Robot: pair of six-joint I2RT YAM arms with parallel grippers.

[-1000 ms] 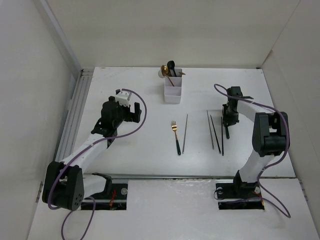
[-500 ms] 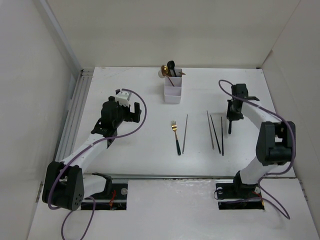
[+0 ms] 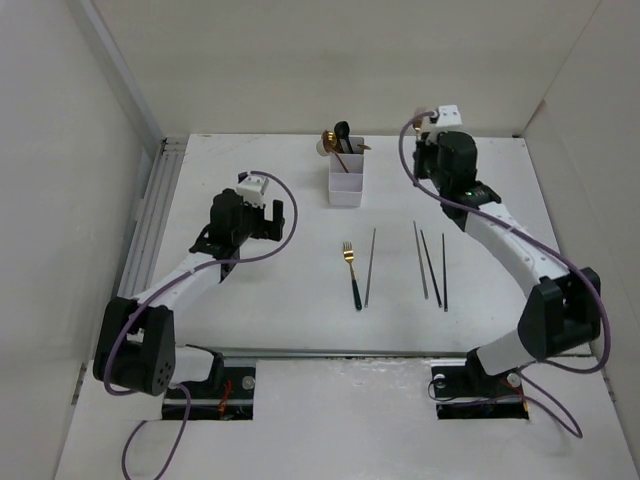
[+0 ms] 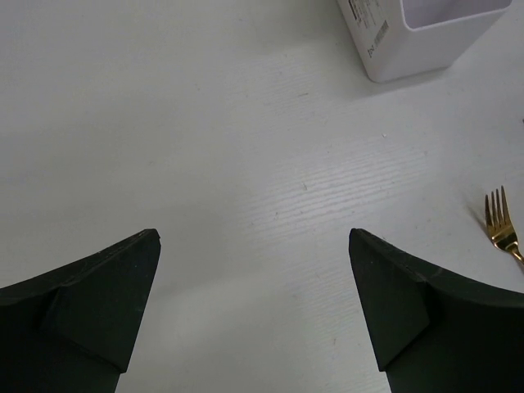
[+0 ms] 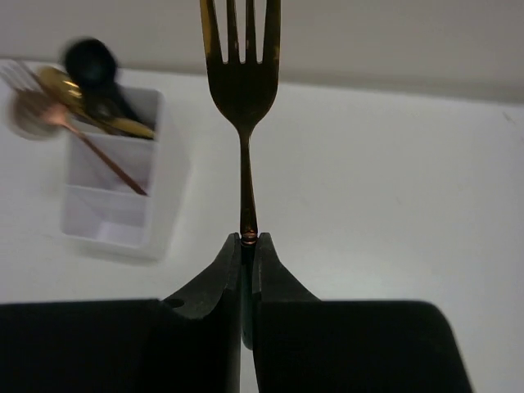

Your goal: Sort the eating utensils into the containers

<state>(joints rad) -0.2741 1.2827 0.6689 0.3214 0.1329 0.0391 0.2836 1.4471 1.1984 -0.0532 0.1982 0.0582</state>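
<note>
Next, my right gripper swings to the left in the top view over the organiser's middle section (image 3: 345, 163) (image 5: 121, 157), which already holds a fork, then lowers and releases.
My right gripper (image 5: 248, 239) is shut on the dark handle of a gold fork (image 5: 242, 82), whose tines point forward and away from me. In the top view the right gripper (image 3: 440, 158) hangs raised near the back right of the table. The white organiser (image 3: 346, 180) stands at the back centre, with spoons (image 3: 335, 140) in its far compartment. It shows left of the fork in the right wrist view as the organiser (image 5: 115, 213). A gold black-handled fork (image 3: 351, 270) and thin chopsticks (image 3: 371, 266) lie mid-table. My left gripper (image 4: 254, 237) is open over bare table.
More chopsticks (image 3: 432, 265) lie in a loose group right of centre. White walls close in the table on the left, back and right. A metal rail (image 3: 150, 230) runs along the left edge. The organiser's corner (image 4: 417, 41) and fork tines (image 4: 499, 225) show in the left wrist view.
My right gripper shut on the gold fork on the table at the right, lifted it and swung up toward the back. The left arm shifted slightly and stays open.
</note>
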